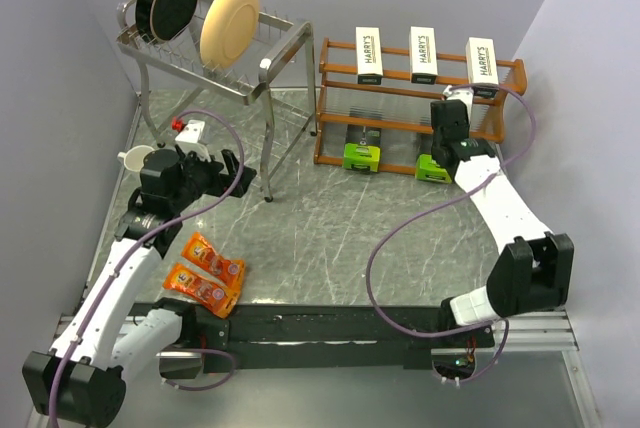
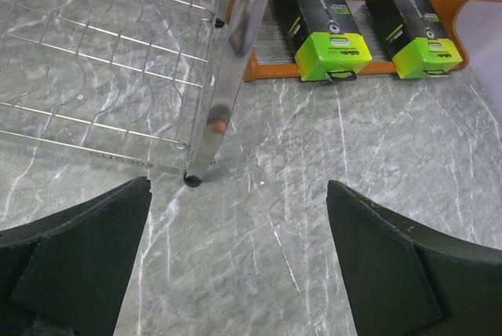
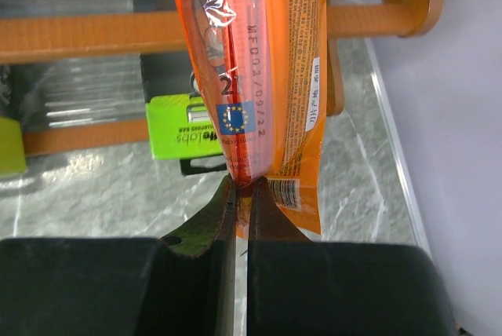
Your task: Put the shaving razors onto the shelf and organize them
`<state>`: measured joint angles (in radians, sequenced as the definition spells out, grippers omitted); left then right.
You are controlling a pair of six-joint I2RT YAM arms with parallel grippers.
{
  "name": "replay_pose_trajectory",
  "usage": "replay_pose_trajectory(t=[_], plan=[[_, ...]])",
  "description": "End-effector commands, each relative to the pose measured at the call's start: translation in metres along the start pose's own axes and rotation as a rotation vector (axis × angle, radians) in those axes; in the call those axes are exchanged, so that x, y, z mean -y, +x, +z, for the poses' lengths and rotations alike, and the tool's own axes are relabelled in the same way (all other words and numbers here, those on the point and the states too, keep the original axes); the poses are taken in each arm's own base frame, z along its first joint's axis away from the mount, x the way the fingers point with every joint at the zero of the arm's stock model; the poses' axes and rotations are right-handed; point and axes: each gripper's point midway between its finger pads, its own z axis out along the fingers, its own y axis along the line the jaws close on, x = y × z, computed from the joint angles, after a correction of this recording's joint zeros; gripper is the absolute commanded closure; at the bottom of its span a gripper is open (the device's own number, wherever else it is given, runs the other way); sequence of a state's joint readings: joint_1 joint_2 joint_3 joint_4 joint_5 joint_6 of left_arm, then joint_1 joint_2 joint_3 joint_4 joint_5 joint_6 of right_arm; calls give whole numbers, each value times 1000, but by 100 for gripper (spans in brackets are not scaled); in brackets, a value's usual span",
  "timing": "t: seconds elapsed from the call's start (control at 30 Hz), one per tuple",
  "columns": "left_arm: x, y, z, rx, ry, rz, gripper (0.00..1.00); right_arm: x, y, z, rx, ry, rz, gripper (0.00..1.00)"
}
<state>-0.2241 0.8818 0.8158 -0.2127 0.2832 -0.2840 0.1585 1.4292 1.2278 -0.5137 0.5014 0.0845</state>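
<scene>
My right gripper carries the orange pack outward over the front bar of the shelf's middle level [image 1: 479,116] next and releases it there, since that level lies bare.
The wooden shelf [image 1: 322,108] stands at the back right. Three white HARRY'S razor boxes [image 1: 424,52] lie across its top tier. Two black-and-lime-green packs [image 1: 361,153] sit on the bottom tier and also show in the left wrist view [image 2: 329,26]. My right gripper [image 3: 243,187] is shut on the lower edge of a flat orange razor pack [image 3: 259,61], held upright in front of the shelf's right end [image 3: 78,34]. Two more orange packs [image 1: 205,273] lie on the table near the left arm. My left gripper [image 2: 239,195] hangs open over bare table.
A silver metal rack [image 1: 131,43] with a black plate and a cream plate stands at the back left; its leg [image 2: 227,77] is just ahead of my left gripper. A white mug [image 1: 135,158] sits by the left wall. The right wall [image 3: 463,116] is close to the shelf's end.
</scene>
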Motion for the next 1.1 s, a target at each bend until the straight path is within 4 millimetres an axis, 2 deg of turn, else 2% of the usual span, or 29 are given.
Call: replay_pose_trajectory(t=[0.0,0.1,0.23,0.57,0.7,1.07], plan=[[8,-11,-5,45,28,4,1,8,-43,6,103,37,28,100],[9,-10,-5,41,32,0,1,6,-56,10,127,36,19,100],[10,-10,-5,42,39,-3,1,3,-63,17,138,35,22,100],[11,-11,-5,38,40,-6,0,0,-59,34,143,47,-31,99],[11,-9,-5,32,41,-9,1,-7,-59,39,141,27,-34,88],[10,-9,-7,36,38,-13,0,-11,-61,56,137,41,-51,88]])
